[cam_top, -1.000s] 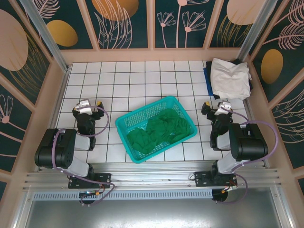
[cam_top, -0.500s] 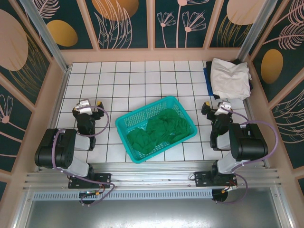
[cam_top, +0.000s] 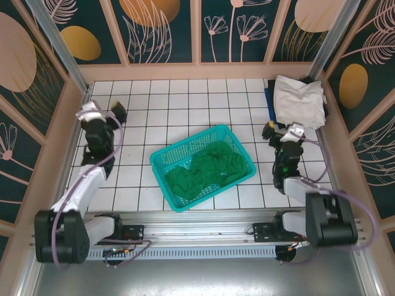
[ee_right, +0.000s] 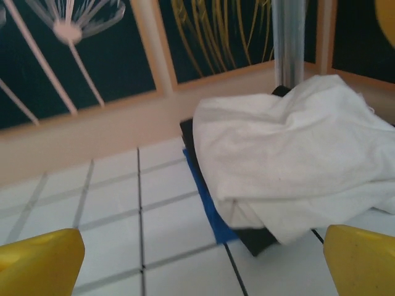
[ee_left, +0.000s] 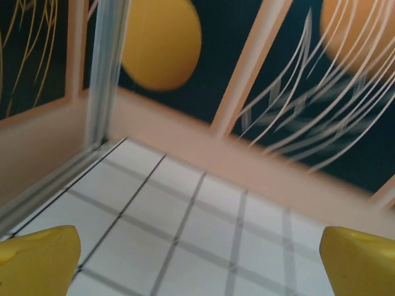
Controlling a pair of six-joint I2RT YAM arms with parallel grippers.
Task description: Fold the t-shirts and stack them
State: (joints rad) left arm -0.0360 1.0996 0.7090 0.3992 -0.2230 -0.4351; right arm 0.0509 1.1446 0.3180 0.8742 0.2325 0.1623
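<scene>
Next, my left gripper will come back and tilt down onto the basket's near rim, which lies below it and nearer my base, since the basket takes up the middle of the table.
An emerald green t-shirt lies crumpled inside the teal mesh basket at mid-table. In the far right corner an off-white t-shirt lies on top of a blue one and a black one. My left gripper is open over bare tiles at the far left, well away from the basket. My right gripper is open just in front of the stack, not touching it. Nothing sits between either pair of yellow fingertips.
Peach walls with dark painted panels close the table on three sides. A metal post stands in the far left corner. White tiles stretch behind the basket. An aluminium rail runs along the near edge.
Both arms have unfolded from their tucked pose. The left gripper moved up and to the far left. The right gripper shifted a little toward the stack. The shirts and basket stayed put.
</scene>
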